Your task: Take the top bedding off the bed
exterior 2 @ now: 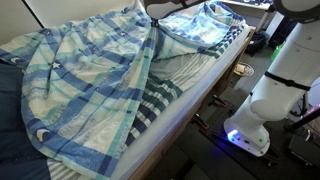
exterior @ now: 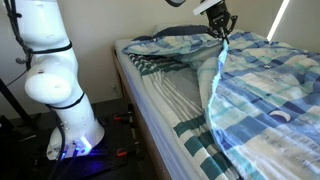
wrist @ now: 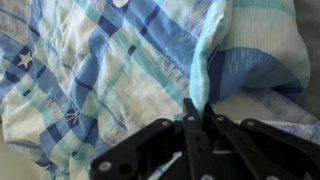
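My gripper is pinching the fold and will next carry it outward over the quilt's far part to release it, as only the near side's striped sheet is bare.
The top bedding (exterior: 270,85) is a plaid quilt of light blue, dark blue, white and pale yellow. It is folded back across the bed in both exterior views (exterior 2: 80,75). My gripper (exterior: 219,27) is shut on a pinched fold of the quilt and holds it lifted above the bed; the cloth hangs from it in a ridge. In the wrist view the fingers (wrist: 196,108) are closed on a narrow strip of the quilt (wrist: 90,70). The bed's white sheet with teal-green stripes (exterior: 172,95) is laid bare along the near side (exterior 2: 165,95).
The robot's white base (exterior: 62,100) stands on the floor beside the bed, also in an exterior view (exterior 2: 262,105). A wall (exterior: 95,25) is behind the head of the bed. Cables and stands sit near the base.
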